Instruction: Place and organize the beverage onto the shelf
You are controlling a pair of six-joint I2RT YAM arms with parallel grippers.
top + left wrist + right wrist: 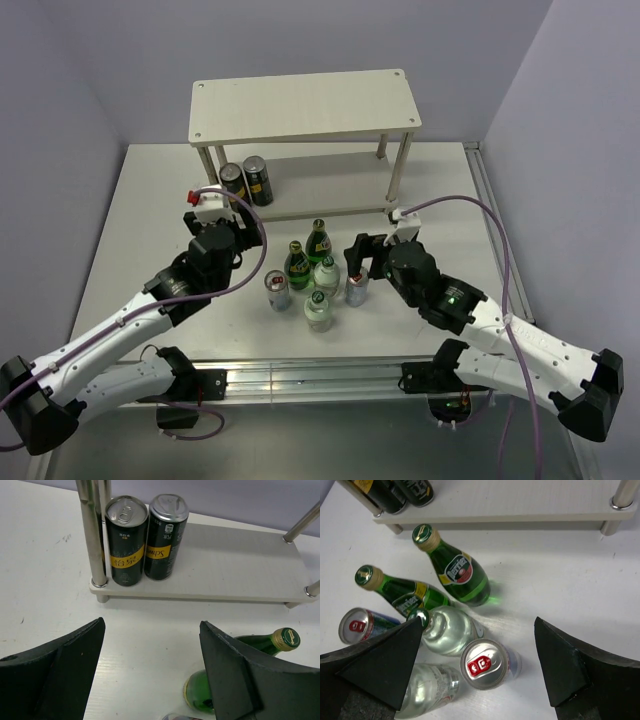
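Note:
I will lower my right gripper around the silver can by the clear bottles. The can stands below the gripper, already lined up between its open fingers.
The beverage stands grouped on the table before the shelf (305, 105): two green bottles (318, 240) (297, 265), two clear bottles (326, 275) (319, 310) and two silver cans (277, 290) (357, 287). My right gripper (362, 258) hangs open over the right silver can (487, 664), its fingers on either side and apart from it. My left gripper (228, 212) is open and holds nothing. In the left wrist view it (151, 622) faces the lower board (225, 575), with a green bottle (260, 645) behind its right finger.
Two dark cans with yellow labels (127, 540) (165, 535) stand upright at the left end of the shelf's lower board, next to a metal leg (92, 535). The top board carries nothing. Purple cables loop over both arms.

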